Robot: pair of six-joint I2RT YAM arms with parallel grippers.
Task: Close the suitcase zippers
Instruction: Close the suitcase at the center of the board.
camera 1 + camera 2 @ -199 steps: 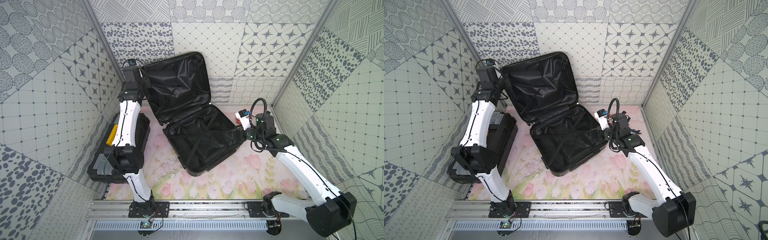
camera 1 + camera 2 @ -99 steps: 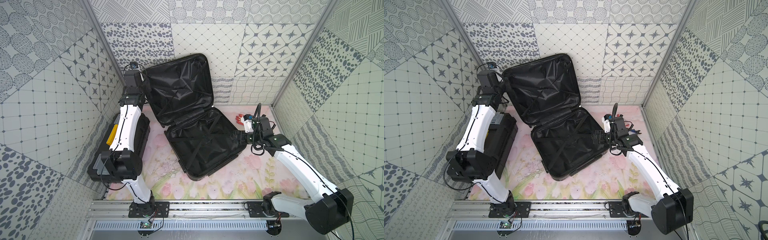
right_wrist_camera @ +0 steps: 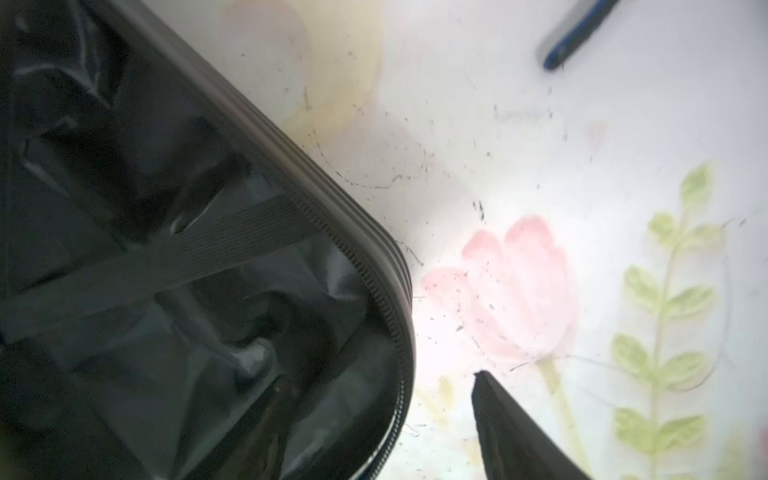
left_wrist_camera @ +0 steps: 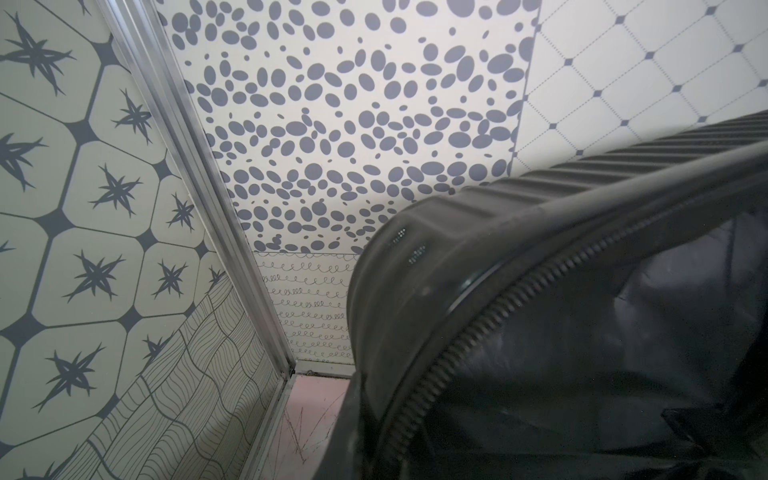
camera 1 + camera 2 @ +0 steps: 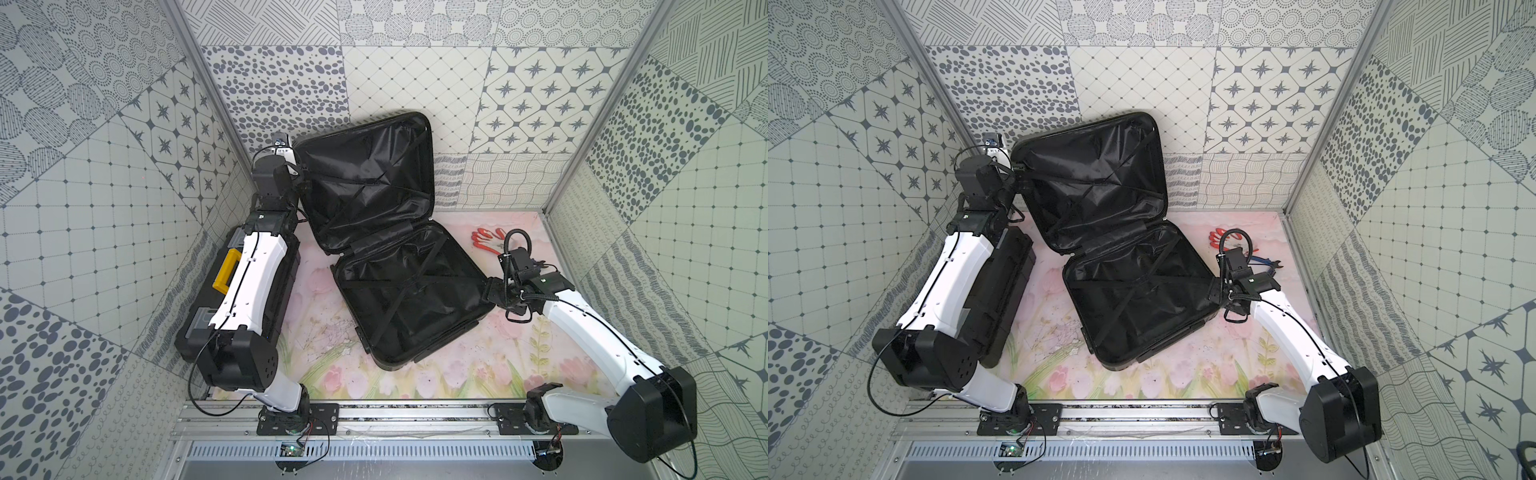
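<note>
The left gripper brings the standing lid's edge back and down over the suitcase's open base half next, then releases, as that half lies below and back from it.
The black suitcase lies open in both top views, its base half [image 5: 407, 291] [image 5: 1133, 291] flat on the floor and its lid [image 5: 365, 174] [image 5: 1092, 178] standing up at the back. My left gripper [image 5: 301, 176] [image 5: 1017, 174] is shut on the lid's upper left edge. The left wrist view shows that corner's ribbed shell and zip track [image 4: 498, 307] close up, with a finger showing at the bottom edge. My right gripper [image 5: 486, 291] [image 5: 1212, 291] [image 3: 386, 399] is open and straddles the base's right corner. Its outer finger [image 3: 519, 436] stands clear of the zip track [image 3: 390, 316].
A black toolbox with a yellow handle [image 5: 226, 270] [image 5: 1005, 291] lies under my left arm by the left wall. Red and white gloves [image 5: 486, 241] and blue-handled pliers [image 5: 1266, 262] [image 3: 577, 37] lie at the back right. Patterned walls close in on three sides.
My left gripper has shut on the lid's edge. The right gripper slid a little nearer along the base's right corner and its jaws have narrowed. The lid has tipped slightly.
</note>
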